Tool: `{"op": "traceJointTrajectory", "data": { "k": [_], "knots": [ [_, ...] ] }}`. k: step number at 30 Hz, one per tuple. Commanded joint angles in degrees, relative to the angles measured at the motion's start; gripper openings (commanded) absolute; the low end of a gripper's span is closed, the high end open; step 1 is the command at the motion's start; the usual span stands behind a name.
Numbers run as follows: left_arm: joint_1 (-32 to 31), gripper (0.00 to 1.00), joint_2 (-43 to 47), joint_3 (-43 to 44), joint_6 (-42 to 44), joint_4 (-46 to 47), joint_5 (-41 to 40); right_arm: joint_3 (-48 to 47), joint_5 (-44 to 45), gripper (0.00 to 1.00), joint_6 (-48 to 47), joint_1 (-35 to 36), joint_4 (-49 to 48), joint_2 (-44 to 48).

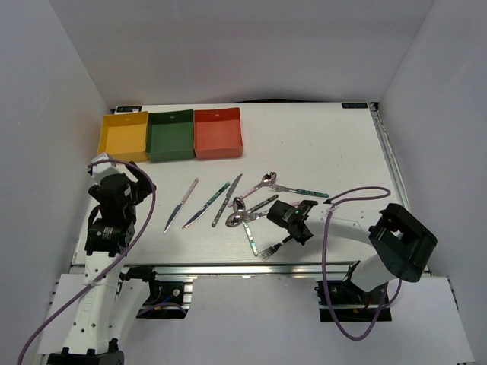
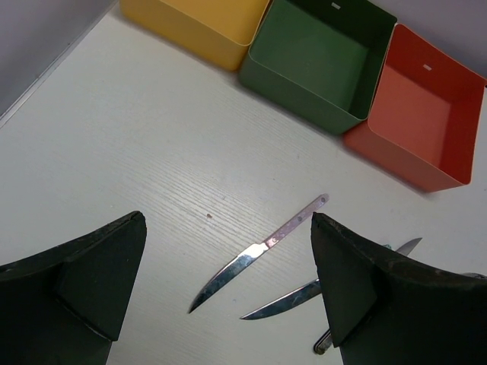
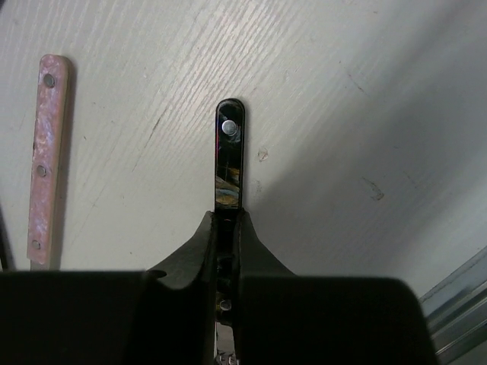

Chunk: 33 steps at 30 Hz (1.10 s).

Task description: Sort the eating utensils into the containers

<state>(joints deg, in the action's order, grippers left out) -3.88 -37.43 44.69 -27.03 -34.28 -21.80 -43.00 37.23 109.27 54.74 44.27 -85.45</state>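
Observation:
The robot's right gripper holds the fork far from the bins, so the left gripper will next move over the knives to the fork's handle near the fork's tines.
My right gripper (image 1: 298, 226) is shut on the dark iridescent handle of a fork (image 1: 274, 247), whose tines point toward the table's front edge. In the right wrist view the handle end (image 3: 230, 156) sticks out past the shut fingers (image 3: 227, 217), close over the table. My left gripper (image 1: 133, 186) is open and empty above the left side of the table. In its wrist view (image 2: 227, 223) a pink-handled knife (image 2: 262, 247) lies between the fingers, below them. The yellow (image 1: 123, 135), dark green (image 1: 170, 135) and red-orange (image 1: 218, 134) bins stand in a row at the back left, all empty.
Three knives (image 1: 205, 205) lie side by side mid-table. Right of them are spoons (image 1: 259, 184) and a green-handled fork (image 1: 300, 190) in a loose pile. A pinkish handle (image 3: 47, 152) lies left of the held fork. White walls enclose the table.

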Motion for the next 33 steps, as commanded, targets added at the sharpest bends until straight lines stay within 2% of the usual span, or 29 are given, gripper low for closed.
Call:
{"op": "traceJointTrajectory", "data": {
  "k": [1,4,6,7,9,10,11,12,13,15,16,17,18,21,28,29,31,32,33],
  "knots": [
    [-0.4,0.98,0.3,0.2,0.3,0.5,0.8,1.7,-2.2,0.02,4.0,0.3,-0.5,1.2],
    [-0.9,0.98,0.9,0.2,1.3,1.2,5.4,0.6,-0.2,0.00,3.3,0.3,0.6,4.4],
    [-1.1,0.98,1.3,-0.2,2.7,3.3,11.5,-1.6,1.6,0.00,-1.1,0.5,0.5,7.3],
    [-1.3,0.98,1.0,-0.3,2.8,5.2,21.1,-2.4,2.5,0.00,-3.0,1.5,0.2,8.2],
    [-1.4,0.98,-2.1,-0.7,0.6,7.3,35.2,-4.1,4.9,0.00,-10.9,2.7,-2.6,10.8],
    [-1.5,0.98,-3.5,-1.4,-1.4,12.1,49.2,-5.2,5.4,0.00,-14.8,3.5,-4.8,11.7],
    [-2.2,0.98,-4.7,-2.8,-7.4,16.4,55.3,-5.7,5.7,0.00,-19.0,3.8,-7.1,13.9],
    [-3.4,0.98,-6.1,-4.5,-10.7,21.1,59.6,-5.8,5.6,0.00,-27.6,4.1,-9.8,15.0],
    [-8.4,0.98,-6.1,-6.7,-12.8,28.2,59.7,-6.0,4.4,0.00,-31.1,4.1,-15.0,16.0],
    [-15.7,0.98,-7.6,-6.2,-12.2,28.4,53.6,-6.5,3.5,0.00,-38.6,4.2,-18.3,19.2],
    [-22.9,0.98,-9.2,-5.8,-12.3,29.7,51.5,-6.7,2.1,0.00,-41.3,4.3,-22.2,20.1],
    [-26.3,0.98,-10.9,-5.3,-12.9,30.6,49.1,-7.4,1.4,0.00,-43.3,4.5,-23.5,21.5],
    [-32.5,0.96,-14.8,-5.0,-13.1,31.2,47.1,-8.0,0.4,0.00,-47.4,4.6,-24.7,22.2],
    [-40.7,0.94,-22.2,-2.3,-11.3,30.4,37.5,-9.9,-1.4,0.00,-52.4,5.7,-28.4,23.4],
    [-44.3,0.85,-30.5,-2.0,-12.7,37.3,35.1,-11.4,-5.1,0.00,-57.4,7.5,-30.3,24.6],
    [-44.5,0.79,-31.0,-2.1,-12.9,37.8,35.4,-10.9,-5.5,0.00,-57.6,7.6,-31.5,24.9],
    [-44.6,0.75,-32.1,-2.3,-13.4,40.1,36.3,-10.4,-6.1,0.00,-57.8,7.7,-32.2,25.0],
    [-44.6,0.67,-32.3,-2.4,-13.6,40.8,36.5,-10.3,-6.4,0.00,-57.8,7.7,-32.1,24.9],
    [-44.6,0.64,-32.4,-2.5,-13.8,42.0,37.1,-10.2,-6.9,0.00,-57.9,7.9,-32.3,24.7]
  ]
}}
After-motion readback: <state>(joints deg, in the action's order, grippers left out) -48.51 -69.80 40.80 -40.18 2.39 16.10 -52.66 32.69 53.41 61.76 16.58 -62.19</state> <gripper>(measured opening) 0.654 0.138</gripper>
